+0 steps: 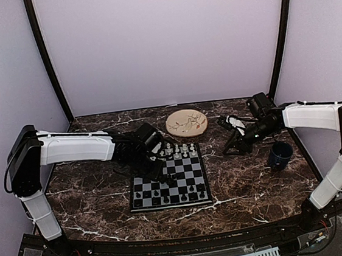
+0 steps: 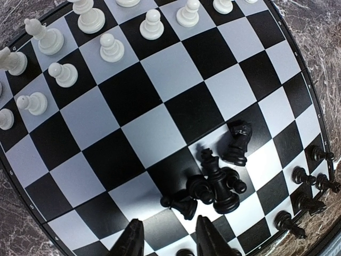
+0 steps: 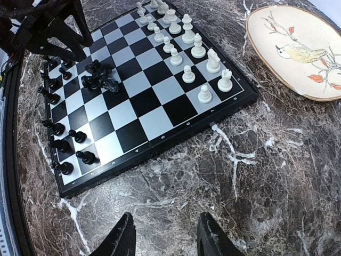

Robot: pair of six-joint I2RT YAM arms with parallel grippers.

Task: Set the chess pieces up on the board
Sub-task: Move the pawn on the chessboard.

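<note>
My left gripper lowers with open fingers onto the toppled black pawn at the heap's edge [image 2: 181, 207] next, since that one sticks out from the other tumbled pieces.
The chessboard [image 1: 188, 174] lies mid-table. White pieces [image 1: 179, 150] stand along its far rows; black pieces [image 1: 166, 196] stand along its near rows. In the left wrist view a heap of several black pieces [image 2: 216, 184] lies tumbled mid-board, with white pieces [image 2: 109, 48] standing beyond. My left gripper [image 2: 169, 240] is open and empty just above the board, near the heap; it also shows in the top view [image 1: 164, 174]. My right gripper [image 3: 165, 234] is open and empty over bare marble right of the board [image 3: 160, 114]; it also shows in the top view [image 1: 233, 148].
A round beige plate with a bird picture [image 1: 186, 122] lies behind the board, also in the right wrist view [image 3: 298, 50]. A dark blue mug [image 1: 279, 154] stands at the right under the right arm. The marble table [image 1: 257, 186] is bordered by purple walls.
</note>
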